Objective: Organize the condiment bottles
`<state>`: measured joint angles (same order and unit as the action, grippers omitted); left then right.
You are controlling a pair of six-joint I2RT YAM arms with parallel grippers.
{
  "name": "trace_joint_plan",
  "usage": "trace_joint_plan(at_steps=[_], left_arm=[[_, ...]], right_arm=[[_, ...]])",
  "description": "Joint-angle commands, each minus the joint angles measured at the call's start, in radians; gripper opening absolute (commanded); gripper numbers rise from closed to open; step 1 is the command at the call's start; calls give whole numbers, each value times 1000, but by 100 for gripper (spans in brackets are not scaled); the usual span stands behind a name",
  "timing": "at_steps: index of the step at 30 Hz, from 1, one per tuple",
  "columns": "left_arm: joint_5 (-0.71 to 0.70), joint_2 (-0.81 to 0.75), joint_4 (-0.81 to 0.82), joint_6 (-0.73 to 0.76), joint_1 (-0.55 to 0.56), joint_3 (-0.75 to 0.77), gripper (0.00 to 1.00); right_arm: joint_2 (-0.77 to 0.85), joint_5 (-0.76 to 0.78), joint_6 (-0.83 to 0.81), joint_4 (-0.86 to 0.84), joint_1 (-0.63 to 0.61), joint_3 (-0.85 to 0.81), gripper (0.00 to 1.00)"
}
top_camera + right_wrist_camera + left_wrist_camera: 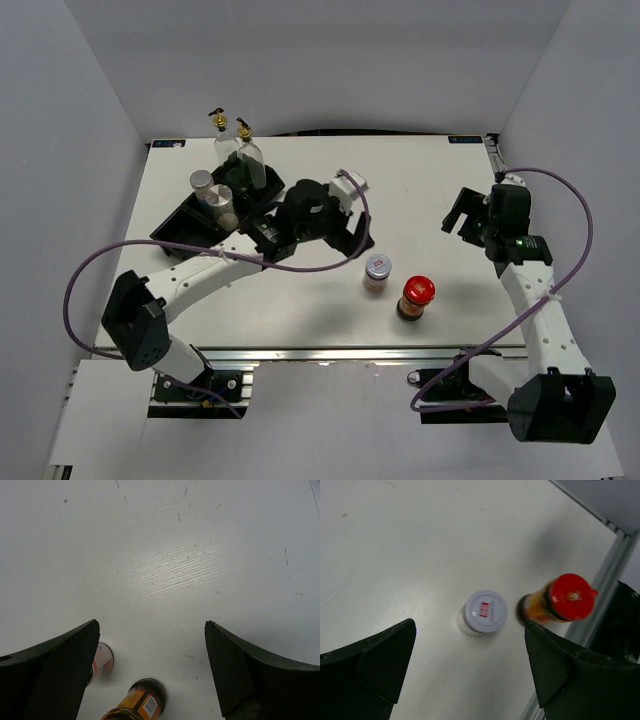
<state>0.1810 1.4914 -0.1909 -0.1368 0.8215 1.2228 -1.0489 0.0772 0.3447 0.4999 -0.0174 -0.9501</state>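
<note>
The gap between the jars has room for one finger, so my left gripper will move past the silver-lidded jar next and lower its open fingers around the red lid.
Two tall clear cruets [219, 140] [248, 158] and two white silver-capped shakers [224, 208] stand in the black tray [178, 228] at the back left. The silver-lidded jar [377, 271] [484, 611] and the red-lidded jar [416, 297] [565, 599] stand upright on the table near the front middle, close together but apart. My left gripper [345, 238] hangs open above and just behind the silver-lidded jar, holding nothing. My right gripper [468, 218] is open and empty over bare table at the right; its view catches both jars [102, 660] [137, 705] at the bottom edge.
The table's front edge and metal rail [607, 580] run just beyond the red-lidded jar. A purple cable [330, 262] loops from the left arm over the table, near the jars. Grey walls close in the back and sides.
</note>
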Motion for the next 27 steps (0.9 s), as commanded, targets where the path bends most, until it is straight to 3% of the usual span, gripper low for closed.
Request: trace_joint_plan(at_steps=[1,6,12,27], left_arm=[[117,26,34,56,102,67,98],[146,108,61,49,195,93,98],[55,204,-2,103,284,171,98],[-161,403,-137,132,349,342,98]], right_arm=[[56,22,-10,-8,7,31,89],[113,-8,-18,-24,7,79,89],[167,-17,-27,-35,5,114,89],[239,-40,-41,-54,5,136,89]])
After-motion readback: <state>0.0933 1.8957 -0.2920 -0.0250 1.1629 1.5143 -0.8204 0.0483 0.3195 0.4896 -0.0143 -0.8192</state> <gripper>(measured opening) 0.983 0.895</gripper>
